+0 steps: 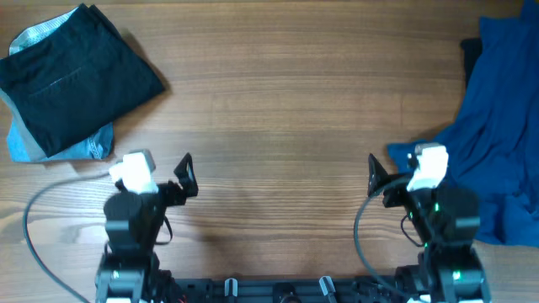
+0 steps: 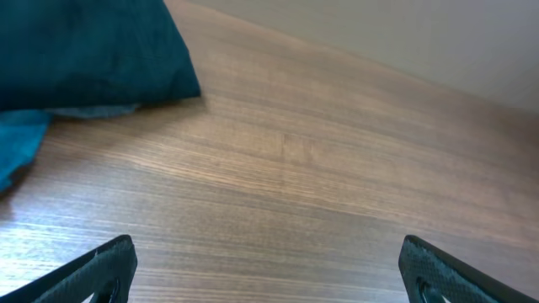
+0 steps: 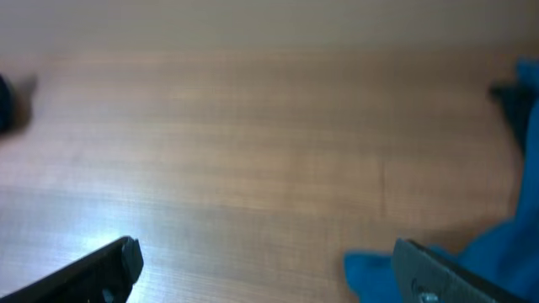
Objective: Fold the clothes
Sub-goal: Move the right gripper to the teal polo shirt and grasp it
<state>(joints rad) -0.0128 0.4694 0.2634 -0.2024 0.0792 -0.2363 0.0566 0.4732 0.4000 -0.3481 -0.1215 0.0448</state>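
Note:
I will next reach outward with my right gripper, turn and lower onto the tip of the blue garment's flap [image 1: 399, 151] [image 3: 367, 273], which lies outward and below, jutting over bare wood.
The clothes lie in two places. A folded black garment [image 1: 80, 76] rests on a pale blue denim-like one [image 1: 59, 150] at the far left corner; the left wrist view shows the black garment [image 2: 93, 50] and the pale blue one [image 2: 17, 143] at upper left. A crumpled deep-blue garment [image 1: 505, 126] spreads along the right edge, with a flap [image 3: 370, 273] by my right finger. My left gripper [image 1: 160, 167] [image 2: 268, 273] stands open over bare wood. My right gripper [image 1: 400, 171] [image 3: 265, 269] is open too, just left of the blue cloth, holding nothing.
A dark piece of cloth [image 1: 470, 57] pokes out from under the blue garment at the far right. A grey cable [image 1: 34, 210] loops above the wooden table [image 1: 278, 101] from the left arm's wrist. Both arm bases stand at the near edge.

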